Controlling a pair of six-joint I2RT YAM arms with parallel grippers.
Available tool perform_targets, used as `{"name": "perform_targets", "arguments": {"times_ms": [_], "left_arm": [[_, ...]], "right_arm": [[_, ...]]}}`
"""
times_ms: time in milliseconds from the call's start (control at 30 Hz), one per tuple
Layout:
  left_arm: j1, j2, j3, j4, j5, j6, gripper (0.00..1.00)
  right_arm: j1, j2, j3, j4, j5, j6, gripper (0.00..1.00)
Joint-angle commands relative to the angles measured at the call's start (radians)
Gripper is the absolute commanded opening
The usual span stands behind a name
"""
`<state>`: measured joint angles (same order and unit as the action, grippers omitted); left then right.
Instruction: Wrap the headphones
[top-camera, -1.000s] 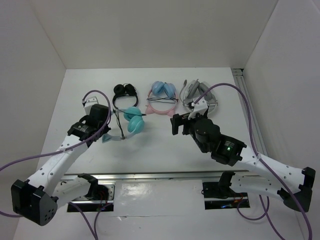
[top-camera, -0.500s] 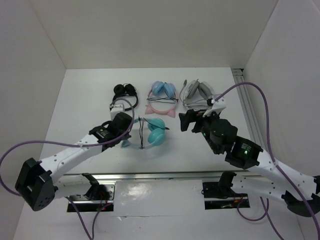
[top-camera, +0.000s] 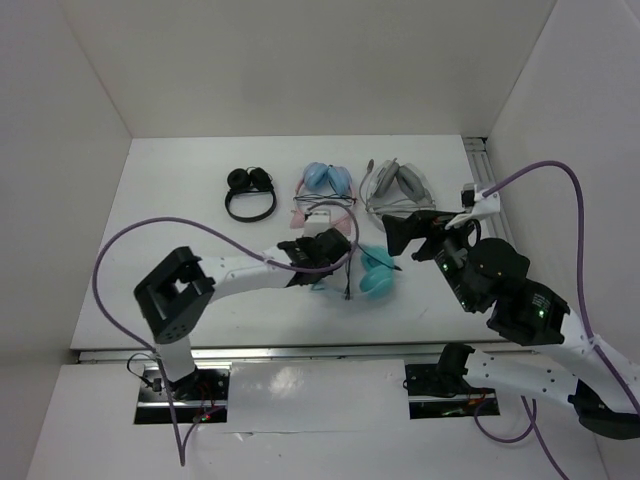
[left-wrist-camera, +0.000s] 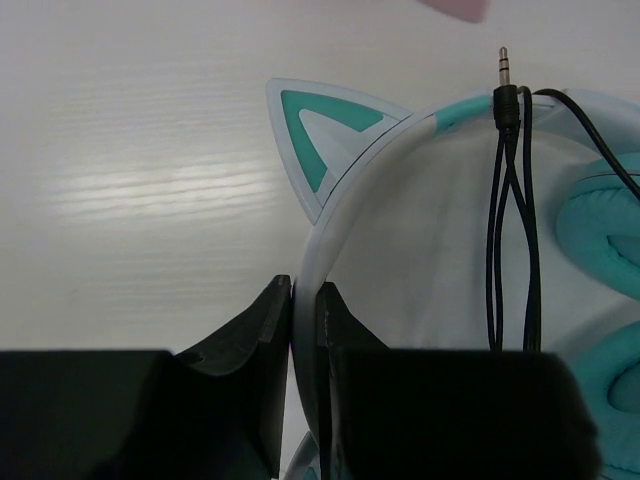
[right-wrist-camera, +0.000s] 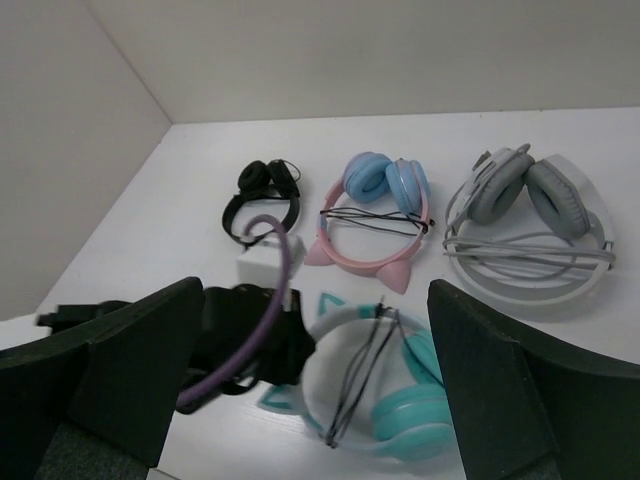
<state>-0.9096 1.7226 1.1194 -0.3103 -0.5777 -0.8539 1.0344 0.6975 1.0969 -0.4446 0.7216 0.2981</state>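
My left gripper carries the headband to the right in the top view next, toward the metal bar, as bare table lies beyond the headphones' teal cups.
The teal headphones (top-camera: 378, 278) lie at the table's centre, with a pale headband (left-wrist-camera: 360, 190), a teal cat ear (left-wrist-camera: 322, 135) and teal cups (right-wrist-camera: 405, 415). Their thin black cable (left-wrist-camera: 510, 200) runs in strands across the band, and its plug (left-wrist-camera: 502, 62) sticks out past the band. My left gripper (top-camera: 343, 266) is shut on the headband, with its jaws (left-wrist-camera: 305, 310) pinching the band's edge. My right gripper (top-camera: 415, 233) hovers above and to the right of the headphones, wide open (right-wrist-camera: 315, 285) and empty.
Three other pairs lie in a row at the back: a black pair (top-camera: 250, 190), a pink cat-ear pair with light blue cups (top-camera: 322, 195) and a grey-white pair (top-camera: 395, 188). White walls enclose the table. A metal rail (top-camera: 490, 175) runs along the right edge.
My left gripper has dragged the teal headphones from the left of the table to its centre. My right arm has pulled back to the right and risen.
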Motion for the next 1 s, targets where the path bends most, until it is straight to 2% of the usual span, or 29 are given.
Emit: {"name": "perform_targets", "arguments": {"times_ms": [0,167,367,467,733,833,867,967], "left_arm": [[-0.052,0.11,0.15,0.103,-0.025,-0.092,0.0],[-0.068,0.235,0.262,0.2,0.033,-0.102,0.0],[-0.141,0.44,0.494,0.174,0.053,-0.076,0.0],[-0.164,0.517,0.549,0.192,0.085,-0.051,0.0],[-0.164,0.575,0.625,0.189,0.096,-0.06,0.0],[-0.164,0.575,0.605,0.234,0.134,-0.06,0.14],[-0.173,0.575,0.605,0.234,0.134,-0.06,0.23],[-0.173,0.575,0.583,0.243,0.134,-0.06,0.34]], "right_arm": [[0.006,0.005,0.061,-0.042,-0.007,-0.005,1.0],[0.006,-0.015,0.124,-0.095,-0.016,-0.014,1.0],[0.006,-0.015,0.201,-0.152,-0.016,-0.024,1.0],[-0.004,-0.035,0.21,-0.161,-0.025,-0.024,1.0],[-0.004,-0.046,0.21,-0.183,-0.025,-0.024,1.0],[-0.004,-0.046,0.199,-0.183,-0.025,-0.024,1.0],[-0.004,-0.046,0.199,-0.183,-0.025,-0.024,1.0],[-0.004,-0.046,0.199,-0.183,-0.025,-0.024,1.0]]}}
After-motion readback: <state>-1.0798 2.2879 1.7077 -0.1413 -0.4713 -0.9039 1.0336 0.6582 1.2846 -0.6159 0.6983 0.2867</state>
